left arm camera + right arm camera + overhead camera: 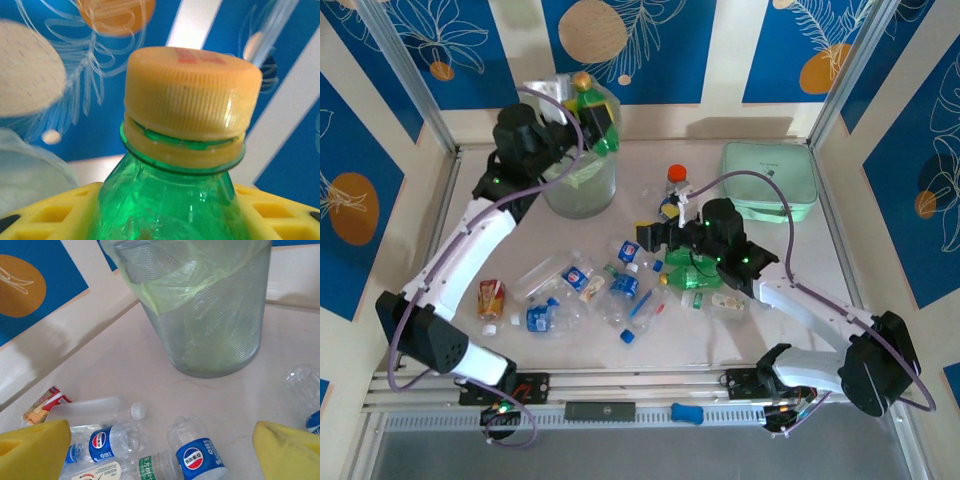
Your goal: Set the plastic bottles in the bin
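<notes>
My left gripper holds the green bottle with its cap toward the wall, so it should reach outward over the bin's opening (pixel 24 172) next and tilt down to release the bottle.
My left gripper (pixel 598 118) is shut on a green plastic bottle (pixel 170 200) with a yellow cap, its yellow fingers (pixel 55 212) pressed on both sides. It holds the bottle (pixel 592 102) over the rim of the bin (pixel 578 180), a round pale-green mesh basket with a thin liner (pixel 210 315). My right gripper (pixel 657 218) hangs open above the pile on the table, yellow fingertips (pixel 35 450) wide apart. Below it lie clear blue-labelled bottles (pixel 197 455) (pixel 102 442) and a white-capped one (pixel 95 410). Another green bottle (pixel 695 277) lies under the right arm.
A mint-green case (pixel 770 180) sits at the back right, with an orange-capped jar (pixel 675 180) just left of it. A bottle with a red and yellow label (pixel 492 297) lies at the left of the pile. Several more bottles (pixel 545 315) are scattered toward the front edge.
</notes>
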### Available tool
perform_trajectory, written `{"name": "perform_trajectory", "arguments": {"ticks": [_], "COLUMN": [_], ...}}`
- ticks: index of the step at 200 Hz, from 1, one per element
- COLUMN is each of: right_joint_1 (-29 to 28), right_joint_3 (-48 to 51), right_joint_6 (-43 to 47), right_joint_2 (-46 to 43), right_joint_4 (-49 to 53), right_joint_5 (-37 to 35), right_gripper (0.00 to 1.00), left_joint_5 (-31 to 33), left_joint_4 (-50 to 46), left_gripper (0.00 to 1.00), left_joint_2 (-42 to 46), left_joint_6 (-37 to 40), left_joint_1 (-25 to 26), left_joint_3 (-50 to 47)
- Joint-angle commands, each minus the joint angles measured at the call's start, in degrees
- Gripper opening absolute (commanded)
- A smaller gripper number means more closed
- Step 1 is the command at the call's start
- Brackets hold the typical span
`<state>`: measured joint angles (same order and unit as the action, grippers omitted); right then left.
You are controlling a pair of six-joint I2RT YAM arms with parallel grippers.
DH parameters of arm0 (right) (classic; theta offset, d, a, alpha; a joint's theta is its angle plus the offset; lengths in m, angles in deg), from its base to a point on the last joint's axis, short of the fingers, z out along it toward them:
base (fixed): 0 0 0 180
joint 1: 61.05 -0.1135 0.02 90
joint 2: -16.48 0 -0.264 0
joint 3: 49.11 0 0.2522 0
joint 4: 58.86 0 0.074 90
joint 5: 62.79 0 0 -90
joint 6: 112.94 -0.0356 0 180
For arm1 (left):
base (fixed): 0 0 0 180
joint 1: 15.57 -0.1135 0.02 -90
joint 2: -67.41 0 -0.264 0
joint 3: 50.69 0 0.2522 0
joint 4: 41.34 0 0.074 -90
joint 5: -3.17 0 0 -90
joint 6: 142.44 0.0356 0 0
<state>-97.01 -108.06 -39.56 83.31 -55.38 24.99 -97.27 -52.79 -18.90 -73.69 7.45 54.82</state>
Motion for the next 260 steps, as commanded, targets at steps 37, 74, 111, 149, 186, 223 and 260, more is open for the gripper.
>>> {"name": "perform_trajectory", "arguments": {"ticks": [37,74,111,149,186,223,260], "right_joint_1": [1.6,2.7,3.4,4.1,4.2,4.1,4.1], "right_joint_3": [2.6,4.3,5.0,4.6,3.1,0.6,1.0], "right_joint_6": [-1.6,-3.3,-4.5,-4.8,-4.8,-4.4,-4.8], "right_joint_2": [-3.7,-3.9,-3.4,-2.1,0.0,2.7,3.3], "right_joint_4": [4.2,5.6,5.7,5.4,4.9,5.0,4.1], "right_joint_5": [-3.7,-4.8,-5.4,-4.7,-3.6,-2.2,-2.3], "right_gripper": [0.95,0.95,0.95,0.95,0.96,0.99,1.00], "left_joint_5": [6.2,10.7,13.6,13.8,13.3,13.4,13.7], "left_joint_4": [-10.8,-20.3,-25.3,-27.7,-30.4,-35.0,-39.1], "left_gripper": [0.42,0.42,0.44,0.48,0.89,0.99,0.99], "left_joint_2": [-17.8,-29.1,-34.2,-35.3,-33.4,-27.1,-16.1], "left_joint_6": [13.5,19.8,22.3,22.0,21.6,21.6,21.5], "left_joint_1": [-7.1,-7.6,-7.6,-8.0,-8.0,-7.9,-8.0], "left_joint_3": [21.0,33.4,36.8,37.4,39.5,39.4,30.3]}}
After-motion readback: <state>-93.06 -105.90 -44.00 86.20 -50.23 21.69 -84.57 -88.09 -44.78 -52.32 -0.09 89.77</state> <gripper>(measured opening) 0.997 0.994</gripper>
